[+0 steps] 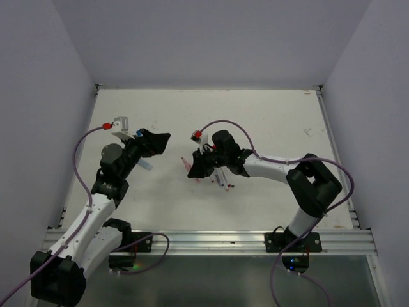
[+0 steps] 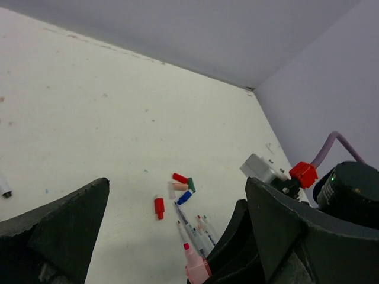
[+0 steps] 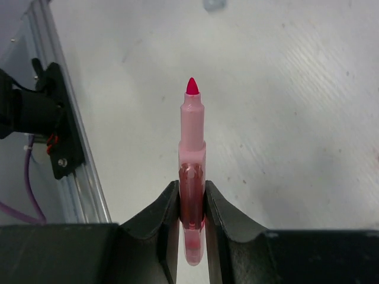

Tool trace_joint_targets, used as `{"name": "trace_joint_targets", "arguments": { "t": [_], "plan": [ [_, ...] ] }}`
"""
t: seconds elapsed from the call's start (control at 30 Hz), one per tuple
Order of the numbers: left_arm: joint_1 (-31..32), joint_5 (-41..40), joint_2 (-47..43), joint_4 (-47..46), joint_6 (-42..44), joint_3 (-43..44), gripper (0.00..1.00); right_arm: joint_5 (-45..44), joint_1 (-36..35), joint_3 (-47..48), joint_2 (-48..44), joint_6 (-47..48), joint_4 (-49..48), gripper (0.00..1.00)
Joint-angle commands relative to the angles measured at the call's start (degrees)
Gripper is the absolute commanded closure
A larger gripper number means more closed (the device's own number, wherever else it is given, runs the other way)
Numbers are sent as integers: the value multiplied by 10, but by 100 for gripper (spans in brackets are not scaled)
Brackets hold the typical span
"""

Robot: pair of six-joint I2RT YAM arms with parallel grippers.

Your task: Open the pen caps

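Observation:
I need to lower the highlighter (image 3: 192, 160) with my right gripper next, down to the clear tabletop below it beside the slim pens, and let go of the highlighter's body, because its tip is already bare.
My right gripper (image 3: 192, 198) is shut on the barrel of a pink highlighter (image 3: 192, 160). Its red-pink tip (image 3: 191, 87) is bare and points toward the left arm. The same highlighter (image 2: 196, 266) pokes out of the right gripper (image 1: 193, 167) at the bottom of the left wrist view. My left gripper (image 2: 177, 198) (image 1: 158, 142) stands wide open with nothing between its fingers, a short way left of that tip. Several loose pen caps lie on the table beyond: a red one (image 2: 159, 207) alone, then red (image 2: 180, 177), green (image 2: 191, 184), peach (image 2: 179, 187) and blue (image 2: 184, 197) together.
A bunch of slim uncapped pens (image 2: 194, 229) (image 1: 220, 178) lies on the table under the right gripper. A pale blue piece (image 1: 146, 165) lies beside the left wrist. The aluminium rail (image 1: 211, 242) runs along the near edge. White walls close the table on three sides.

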State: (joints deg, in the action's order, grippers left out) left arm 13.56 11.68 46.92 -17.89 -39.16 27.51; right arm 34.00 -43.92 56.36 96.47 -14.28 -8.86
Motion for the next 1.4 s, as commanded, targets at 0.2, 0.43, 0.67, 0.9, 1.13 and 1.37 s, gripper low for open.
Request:
{"name": "trace_joint_targets", "arguments": {
  "t": [0.2, 0.43, 0.67, 0.9, 1.13, 1.37],
  "plan": [
    [-2, -141, 48, 226, 18, 93, 0, -83, -1, -8, 82, -84, 13, 96],
    [-1, -169, 131, 326, 15, 133, 0, -166, 0, 1, 110, -107, 45, 87],
    [-2, -175, 162, 333, 15, 144, 0, -243, 0, -19, 80, -115, 64, 58],
    [-2, -215, 199, 345, 15, 167, 0, -301, -1, -35, 5, -101, 84, 36],
    [-2, -254, 309, 352, 11, 249, 4, -367, -1, -67, -162, -63, 78, 15],
    [-3, -312, 439, 372, 12, 357, 12, -424, 0, -128, -330, -34, 38, 1]
  ]
}}
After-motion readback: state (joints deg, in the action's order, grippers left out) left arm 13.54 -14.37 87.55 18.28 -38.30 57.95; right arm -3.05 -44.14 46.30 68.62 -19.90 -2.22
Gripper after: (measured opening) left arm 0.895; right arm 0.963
